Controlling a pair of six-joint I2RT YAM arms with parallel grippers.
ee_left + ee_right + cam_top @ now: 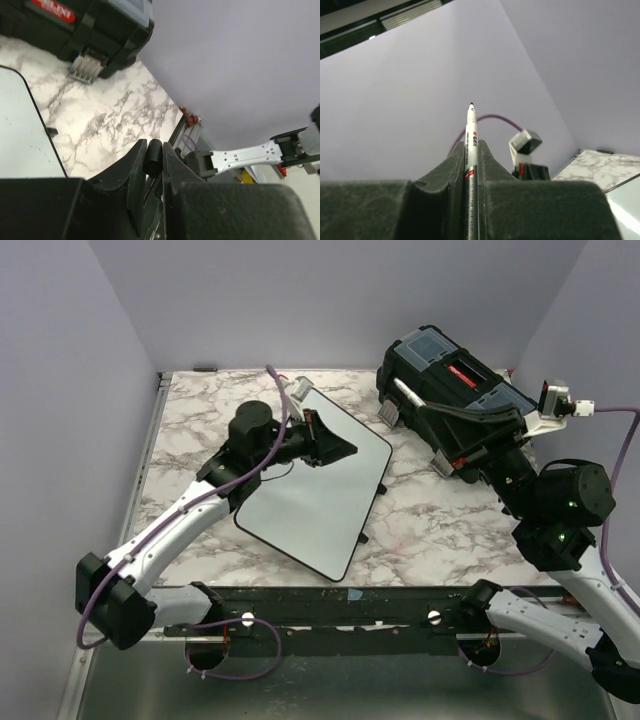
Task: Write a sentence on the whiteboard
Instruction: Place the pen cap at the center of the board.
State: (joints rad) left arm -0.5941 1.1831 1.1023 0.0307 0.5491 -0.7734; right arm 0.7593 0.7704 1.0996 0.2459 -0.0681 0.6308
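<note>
Next, my left gripper swings to the right in the top view and lowers onto the marble between whiteboard (305, 502) and toolbox, because that patch of marble is clear.
The whiteboard (305, 502) lies flat and angled at the table's middle. Its surface looks blank, and no words of the sentence show on it. Its edge also shows in the left wrist view (20, 130). My left gripper (338, 448) hovers over the board's far part, shut on a small black marker cap (154, 156). My right gripper (428, 410) is over the black toolbox, shut on a white-and-silver marker (471, 135) whose uncapped black tip points away from the fingers. In the top view the marker (405, 393) sticks out towards the back left.
The black toolbox (455, 380) with a red label stands at the back right, close to the board's far corner; it also shows in the left wrist view (95, 30). Marble tabletop (430, 525) surrounds the board. Lilac walls close the left, back and right sides.
</note>
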